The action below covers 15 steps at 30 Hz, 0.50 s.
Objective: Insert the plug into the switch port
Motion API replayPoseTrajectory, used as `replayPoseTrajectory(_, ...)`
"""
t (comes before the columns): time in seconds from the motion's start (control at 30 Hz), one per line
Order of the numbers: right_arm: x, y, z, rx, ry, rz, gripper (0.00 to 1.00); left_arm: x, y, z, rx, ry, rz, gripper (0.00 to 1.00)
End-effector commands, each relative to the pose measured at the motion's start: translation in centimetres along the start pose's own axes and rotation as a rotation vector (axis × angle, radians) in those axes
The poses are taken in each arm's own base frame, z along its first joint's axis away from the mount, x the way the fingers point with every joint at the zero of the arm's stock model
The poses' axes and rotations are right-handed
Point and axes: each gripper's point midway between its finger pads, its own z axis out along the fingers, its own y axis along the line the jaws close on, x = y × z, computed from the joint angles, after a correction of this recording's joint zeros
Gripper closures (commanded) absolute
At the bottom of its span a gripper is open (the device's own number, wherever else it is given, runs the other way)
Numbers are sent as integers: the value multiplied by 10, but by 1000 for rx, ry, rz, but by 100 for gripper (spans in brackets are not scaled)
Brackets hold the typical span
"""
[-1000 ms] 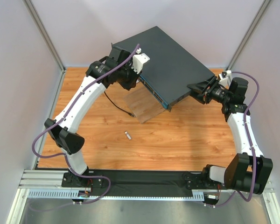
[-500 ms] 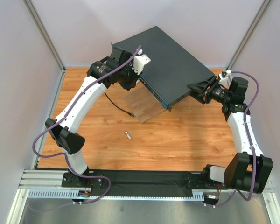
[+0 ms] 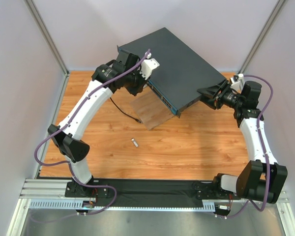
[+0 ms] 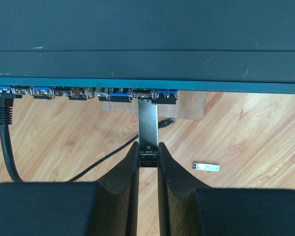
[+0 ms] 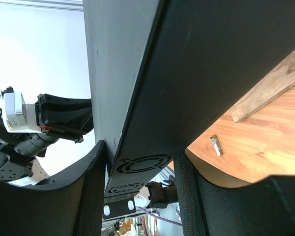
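A long part of the plug still sticks out, so the robot's left gripper will push the plug deeper into its port, toward the switch's teal front edge.
The switch is a flat dark grey box with a teal front edge and a row of ports. It lies tilted across the back of the table. My left gripper is shut on the plug, a slim dark metal module whose tip is in a port of the front edge. In the top view the left gripper is at that front edge. My right gripper has its fingers on either side of the switch's side panel with fan vents, at its right end.
A pale wooden board lies under the switch's front. A second small silver module lies on the wooden table; it also shows in the left wrist view. A black cable is plugged into a port at the far left.
The left wrist has barely moved. The right arm and the switch have not moved.
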Motion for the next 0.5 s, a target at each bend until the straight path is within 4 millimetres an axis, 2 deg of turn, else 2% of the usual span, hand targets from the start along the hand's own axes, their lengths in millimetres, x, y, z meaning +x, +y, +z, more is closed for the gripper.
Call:
replayPoseTrajectory(0.0,-24,9,7,-20,-91,-294,100,-40,-19,-1,69,-136,-8,100)
replayPoseTrajectory(0.3,-24,9,7,-17,-90,-295,100,-56,-31,-3,139,-170,-124,100)
replayPoseTrajectory(0.47,-25,7,8,-15,-88,-292,100,-50,-30,8,138,-151,-108,100)
